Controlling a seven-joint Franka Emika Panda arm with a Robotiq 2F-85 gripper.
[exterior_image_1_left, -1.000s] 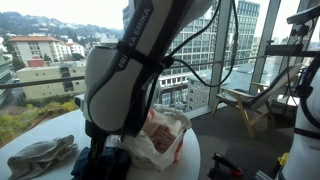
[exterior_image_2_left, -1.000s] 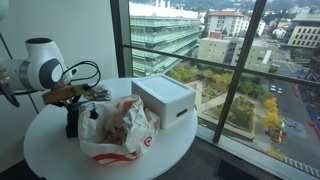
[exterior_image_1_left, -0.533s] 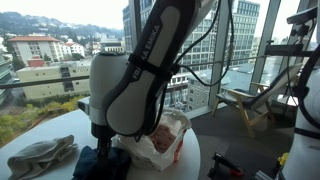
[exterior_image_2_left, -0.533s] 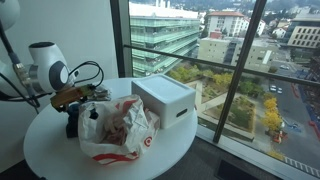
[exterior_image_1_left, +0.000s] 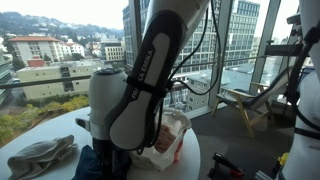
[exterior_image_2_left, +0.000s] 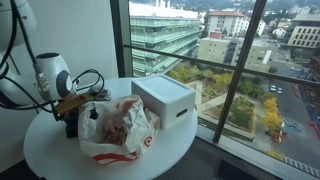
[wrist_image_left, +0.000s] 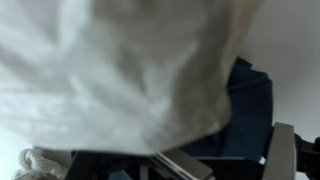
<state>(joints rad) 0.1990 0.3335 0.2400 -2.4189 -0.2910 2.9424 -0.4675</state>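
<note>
The robot will next move its gripper down onto the dark blue cloth (exterior_image_1_left: 92, 165), even though the white plastic bag (exterior_image_1_left: 168, 135) covers much of the wrist view, because the open gripper is still above the cloth.
My gripper (exterior_image_2_left: 72, 122) hangs low at the edge of the round white table (exterior_image_2_left: 165, 148), right beside a white plastic bag with red print (exterior_image_2_left: 118, 128). In the wrist view the bag (wrist_image_left: 120, 70) fills most of the picture, and a dark blue cloth (wrist_image_left: 245, 110) lies under the gripper (wrist_image_left: 200, 152). The jaws stand wide apart, with one finger (wrist_image_left: 284, 150) at the right edge, and I see nothing gripped between them. In an exterior view my own arm (exterior_image_1_left: 135, 90) hides the gripper; the blue cloth (exterior_image_1_left: 92, 165) shows under it, next to the bag (exterior_image_1_left: 168, 135).
A white box (exterior_image_2_left: 165, 98) stands on the table behind the bag, near the window. A crumpled grey cloth (exterior_image_1_left: 40, 157) lies on the table away from the bag. Floor-to-ceiling glass (exterior_image_2_left: 240, 80) runs close past the table. A wooden chair (exterior_image_1_left: 243, 105) stands further off.
The jaws have gone from nearly shut to wide apart. The arm's upper links have swung sideways, while the gripper stayed low beside the bag.
</note>
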